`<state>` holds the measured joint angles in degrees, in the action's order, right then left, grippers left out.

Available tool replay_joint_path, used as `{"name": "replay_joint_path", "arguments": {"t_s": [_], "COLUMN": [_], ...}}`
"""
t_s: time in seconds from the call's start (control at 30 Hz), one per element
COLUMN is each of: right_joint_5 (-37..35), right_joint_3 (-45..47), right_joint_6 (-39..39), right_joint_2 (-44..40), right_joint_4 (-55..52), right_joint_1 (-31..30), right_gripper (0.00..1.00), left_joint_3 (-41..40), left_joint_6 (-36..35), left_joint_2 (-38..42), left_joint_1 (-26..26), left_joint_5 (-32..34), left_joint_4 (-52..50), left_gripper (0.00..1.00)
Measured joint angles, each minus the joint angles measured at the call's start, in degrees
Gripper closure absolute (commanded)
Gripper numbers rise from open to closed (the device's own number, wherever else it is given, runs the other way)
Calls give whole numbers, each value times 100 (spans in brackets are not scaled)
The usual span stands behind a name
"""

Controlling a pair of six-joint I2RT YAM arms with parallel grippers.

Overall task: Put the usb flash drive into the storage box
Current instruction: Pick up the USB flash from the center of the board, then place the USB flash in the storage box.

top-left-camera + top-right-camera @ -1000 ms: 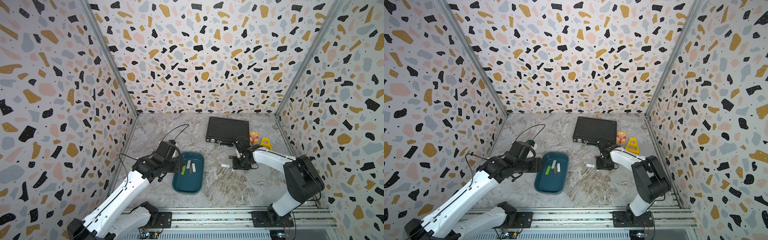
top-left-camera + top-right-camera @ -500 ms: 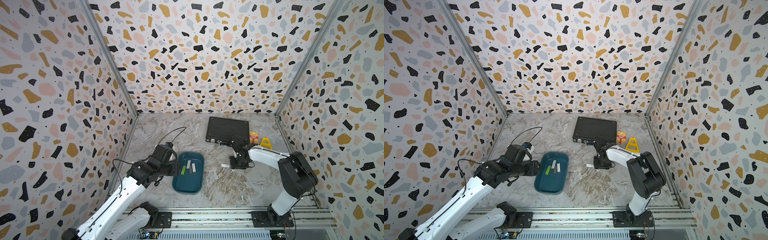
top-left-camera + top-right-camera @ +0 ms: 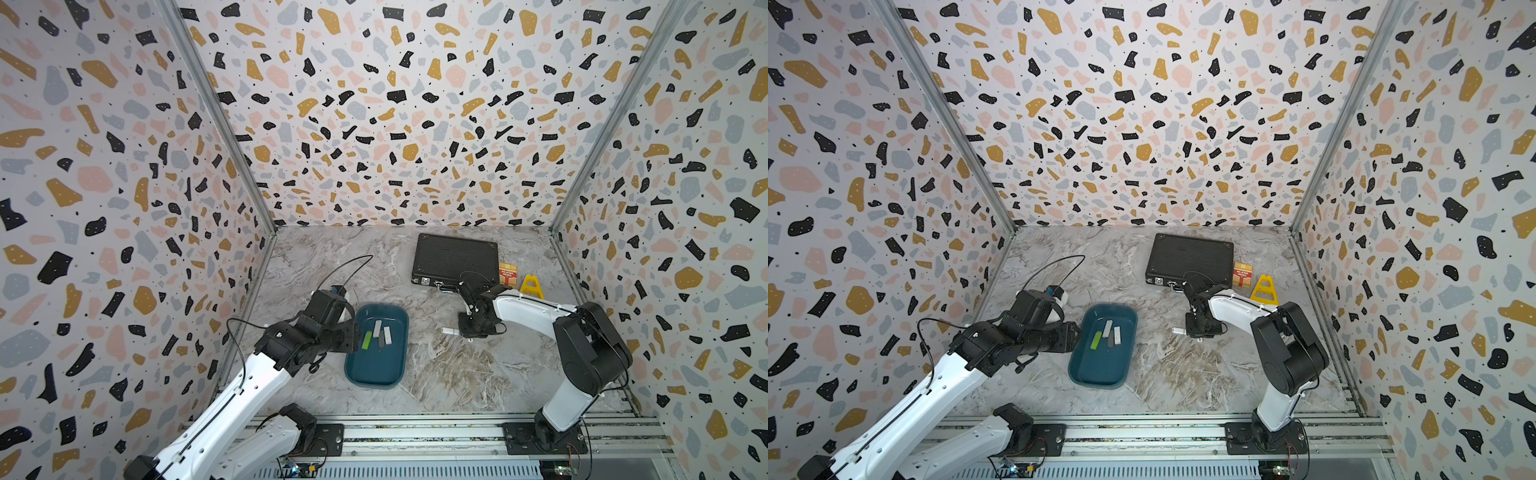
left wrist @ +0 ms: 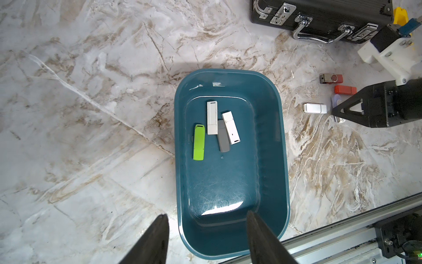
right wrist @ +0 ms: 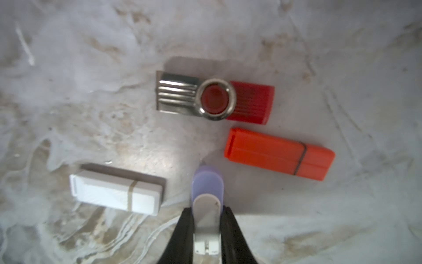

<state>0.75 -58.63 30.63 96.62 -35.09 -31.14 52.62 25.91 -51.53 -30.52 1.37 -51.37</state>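
Note:
My right gripper lifts past the white drive next, lowers over the box's bare bottom and releases, since the box lies beyond that drive from my right gripper.
The storage box point(image 3: 376, 374) is a dark teal tub at the middle front, also shown in the left wrist view point(image 4: 228, 182), with several flash drives lying in it. My right gripper point(image 5: 207, 219) is shut on a lilac and white swivel usb flash drive point(image 5: 206, 182), low at the marble right of the box in both top views point(image 3: 471, 332) point(image 3: 1198, 332). A white drive point(image 5: 116, 194), a red swivel drive point(image 5: 249, 102) and an orange drive point(image 5: 278, 155) lie around it. My left gripper point(image 4: 206, 214) is open over the box's near end, holding nothing.
A black ribbed briefcase point(image 3: 455, 257) lies at the back right. Beside it stand a small orange carton point(image 3: 508, 272) and a yellow cone-shaped sign point(image 3: 532, 286). Patterned walls close in three sides. A metal rail point(image 3: 415, 432) runs along the front.
My right gripper's jaws have closed on the lilac drive after a small shift toward the box. The left arm has shifted a little beside the box, its jaws unchanged.

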Motion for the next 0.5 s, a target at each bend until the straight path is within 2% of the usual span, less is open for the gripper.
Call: {"name": "replay_joint_path", "arguments": {"t_s": [0.13, 0.27, 0.37, 0.5], "right_joint_5": [208, 540, 748, 879], "right_joint_3": [-90, -555, -1082, -1862], "right_joint_6": [79, 402, 699, 1067], "right_joint_2": [-629, -984, -761, 42], "right_joint_4": [-70, 66, 302, 636], "right_joint_1": [-271, -933, -1617, -2424], "right_gripper": [83, 83, 83, 82], "left_joint_3": [-33, -50, -50, -50], "left_joint_6": [20, 50, 85, 133], "left_joint_2": [101, 361, 597, 813], "left_joint_1": [0, 0, 0, 0], "left_joint_5": [197, 435, 616, 828], "left_joint_4": [-17, -59, -103, -131], "left_gripper": [41, 41, 42, 41]}}
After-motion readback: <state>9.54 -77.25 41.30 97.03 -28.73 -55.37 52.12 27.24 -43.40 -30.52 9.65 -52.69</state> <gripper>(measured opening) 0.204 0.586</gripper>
